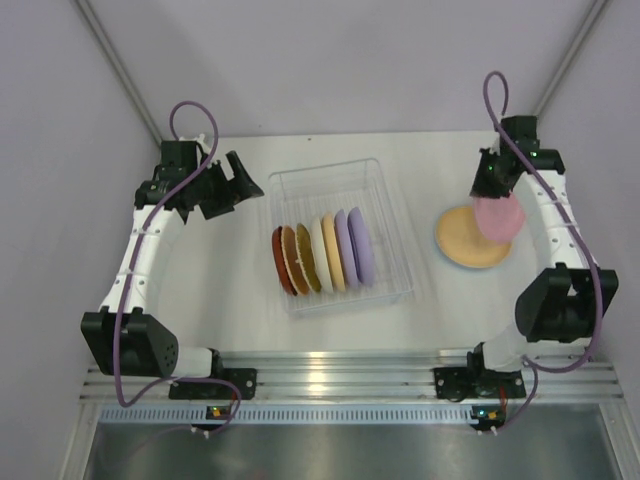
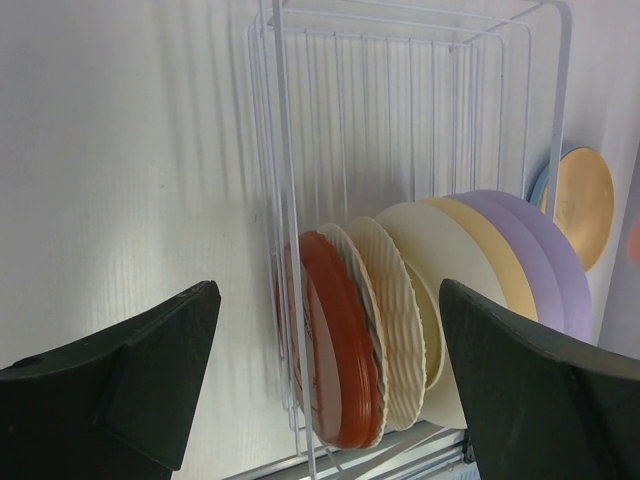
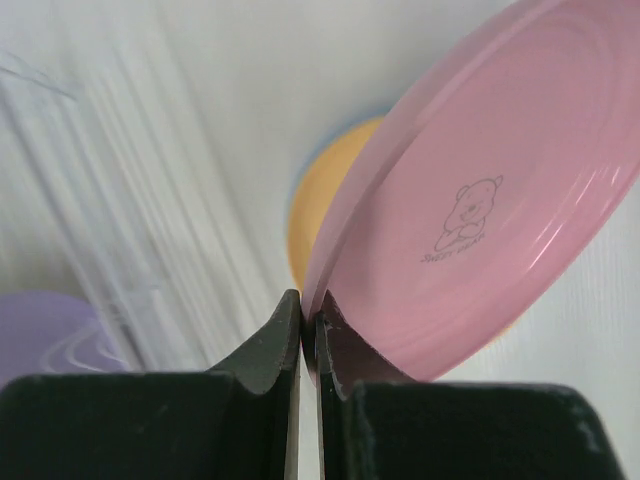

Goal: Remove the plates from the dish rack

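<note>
The pink plate [image 1: 498,219] hangs off the orange plate's centre, away from the rack, so my right gripper will next move down, back and toward the rack to put it on that centre.
The clear dish rack [image 1: 325,170] sits mid-table with several plates standing on edge in a row, from the red plate [image 1: 279,260] on the left to the lavender plate [image 1: 362,245] on the right. My right gripper [image 1: 491,196] is shut on the rim of a pink plate [image 1: 498,219] and holds it tilted above an orange plate [image 1: 460,242] that lies flat on the table right of the rack. In the right wrist view the fingers [image 3: 270,345] pinch the pink plate [image 3: 500,220]. My left gripper [image 1: 243,181] hangs open and empty left of the rack's far corner, facing the red plate [image 2: 335,350].
Grey walls close in the table on the left, back and right. An aluminium rail [image 1: 330,365] carrying both arm bases runs along the near edge. A thin blue rim shows beneath the orange plate [image 2: 585,205].
</note>
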Available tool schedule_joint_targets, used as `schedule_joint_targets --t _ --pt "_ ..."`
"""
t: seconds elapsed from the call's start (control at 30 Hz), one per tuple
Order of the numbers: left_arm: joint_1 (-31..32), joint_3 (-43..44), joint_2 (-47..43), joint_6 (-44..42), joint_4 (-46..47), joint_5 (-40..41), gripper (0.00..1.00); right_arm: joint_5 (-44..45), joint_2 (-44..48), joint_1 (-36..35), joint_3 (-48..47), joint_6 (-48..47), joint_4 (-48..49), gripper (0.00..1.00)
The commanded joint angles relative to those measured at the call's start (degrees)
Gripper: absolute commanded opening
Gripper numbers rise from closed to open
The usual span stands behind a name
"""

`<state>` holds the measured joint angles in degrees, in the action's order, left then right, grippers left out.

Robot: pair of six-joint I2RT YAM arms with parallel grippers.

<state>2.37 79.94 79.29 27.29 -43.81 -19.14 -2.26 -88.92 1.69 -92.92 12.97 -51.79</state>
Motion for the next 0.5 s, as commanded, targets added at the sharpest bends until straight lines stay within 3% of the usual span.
schedule_joint_targets --t 0.0,0.4,0.47 --pt "0.3 0.7 0.0 0.0 1.0 -1.2 0.96 8.9 -1.0 -1.3 6.9 -2.2 -1.8 0.00" --pt "0.5 1.4 0.4 -0.3 0.8 -0.7 0.96 14.2 -10.8 -11.2 5.9 -4.4 -3.9 0.02" --pt "0.5 1.3 0.3 -0.4 0.7 -0.7 0.96 16.4 -11.4 -12.7 4.7 -4.4 -4.9 0.34"
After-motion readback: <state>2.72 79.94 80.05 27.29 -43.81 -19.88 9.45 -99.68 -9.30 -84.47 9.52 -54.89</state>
